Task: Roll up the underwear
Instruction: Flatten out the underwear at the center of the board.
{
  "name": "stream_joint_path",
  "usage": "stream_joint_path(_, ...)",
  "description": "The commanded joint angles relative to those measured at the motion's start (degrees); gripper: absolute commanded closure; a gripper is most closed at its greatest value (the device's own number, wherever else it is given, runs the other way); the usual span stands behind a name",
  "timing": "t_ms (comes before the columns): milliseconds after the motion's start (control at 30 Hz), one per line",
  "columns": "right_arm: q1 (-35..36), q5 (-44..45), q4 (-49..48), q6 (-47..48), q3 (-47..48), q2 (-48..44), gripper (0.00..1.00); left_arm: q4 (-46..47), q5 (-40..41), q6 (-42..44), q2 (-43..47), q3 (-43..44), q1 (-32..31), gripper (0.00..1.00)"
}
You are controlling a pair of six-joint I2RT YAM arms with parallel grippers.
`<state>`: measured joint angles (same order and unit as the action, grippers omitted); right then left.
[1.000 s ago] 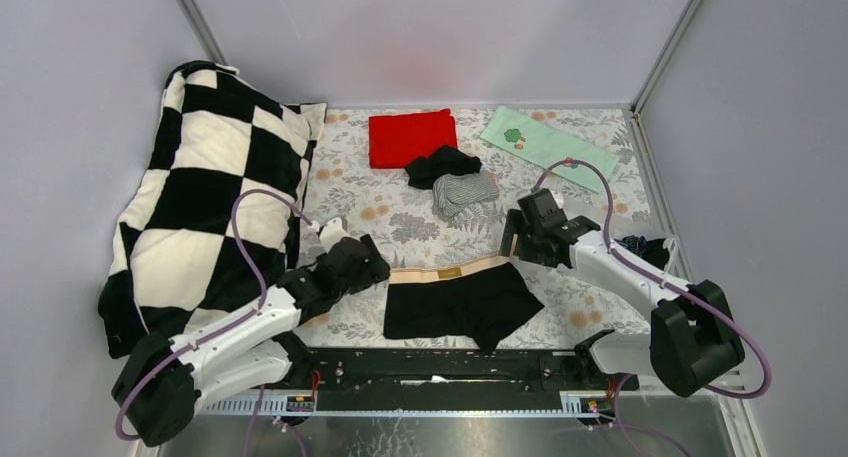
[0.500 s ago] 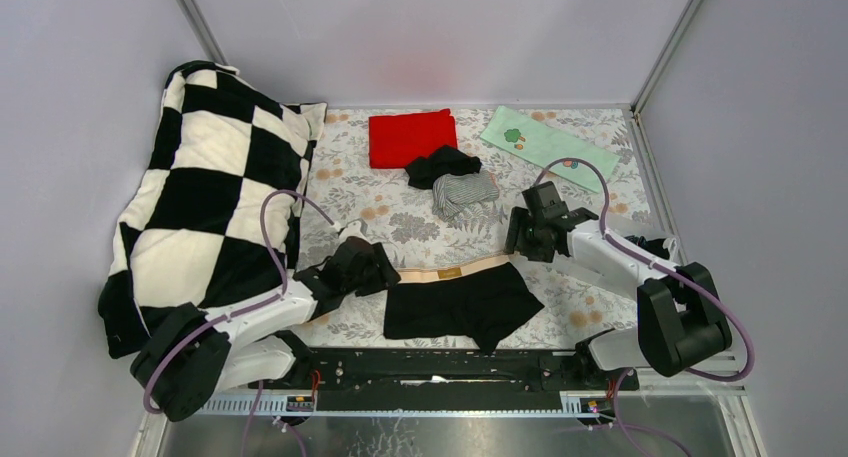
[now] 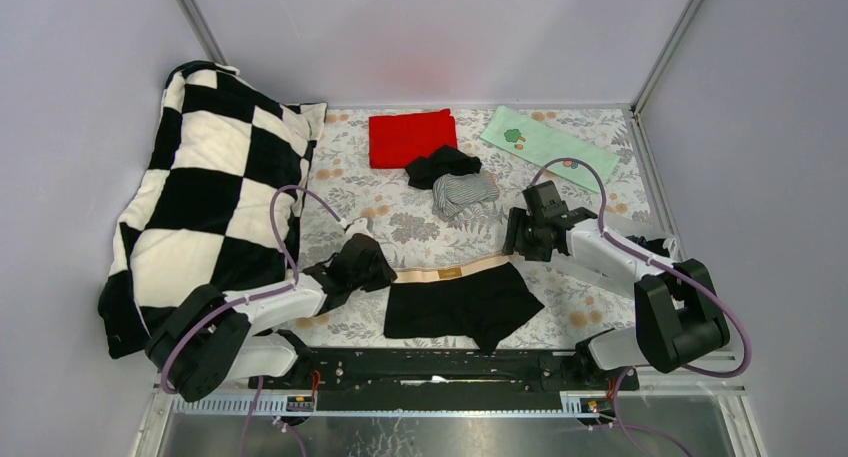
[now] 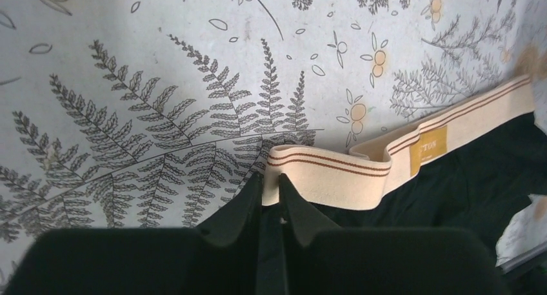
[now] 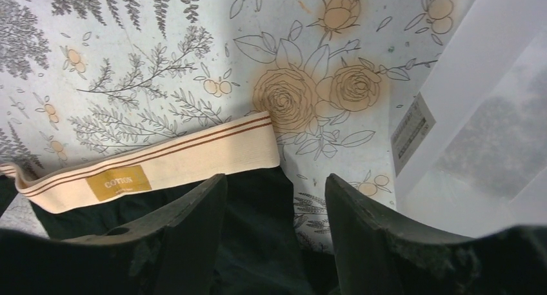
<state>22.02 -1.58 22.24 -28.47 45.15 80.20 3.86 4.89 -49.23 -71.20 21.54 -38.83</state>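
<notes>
I should move my right gripper outward and to the left in the top view onto the waistband's loose end, since its open fingers straddle only black cloth.
Black underwear with a beige waistband lies flat near the front middle of the floral sheet. My left gripper is at the waistband's left end. In the left wrist view its jaws are pinched nearly together on the waistband's corner. My right gripper is at the right end. In the right wrist view it stands open, straddling the black cloth just below the waistband. A crumpled black pair and a grey striped pair lie further back.
A red cloth and a pale green printed cloth lie at the back. A large black-and-white checked pillow fills the left side. A black rail runs along the front edge. Grey walls enclose the space.
My left gripper has slid right to the waistband's left end and closed on it. The right gripper has narrowed a little and shifted slightly over the right end.
</notes>
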Motion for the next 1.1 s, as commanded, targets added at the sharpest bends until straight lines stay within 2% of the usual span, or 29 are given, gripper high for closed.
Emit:
stream_joint_path(0, -0.74, -3.65, -2.16, 1.77, -0.71, -0.31, 0.32, -2.59, 1.81, 1.38, -0.59, -0.57, 0.52, 0.88)
stream_joint_path(67, -0.88, -4.21, -2.73, 1.92, -1.02, -0.38, 0.24, -3.41, 2.20, 2.07, -0.59, 0.26, 1.10, 0.98)
stream_joint_path(100, -0.99, -4.21, -2.73, 2.00, -0.98, -0.17, 0.21, -3.72, 2.56, 2.45, -0.68, 0.83, 1.49, 1.00)
stream_joint_path(233, -1.27, -4.58, -2.77, 2.38, -0.34, 1.70, 0.20, -7.71, 3.95, 4.67, 0.46, 2.84, 3.59, 1.00)
stream_joint_path(433, -1.59, -7.87, -2.99, 4.61, 2.23, 6.21, 0.27, -11.04, 4.65, 7.17, 2.23, 4.58, 5.88, 1.00)
stream_joint_path(600, -1.54, -12.86, -5.47, 6.83, 4.07, 8.88, 0.27, -10.79, 3.58, 7.79, 2.36, 4.32, 6.57, 1.00)
stream_joint_path(1067, -1.37, -13.16, -3.17, 10.11, 11.00, 19.74, 0.37, -10.02, 2.17, 8.18, 2.15, 4.03, 6.86, 1.00)
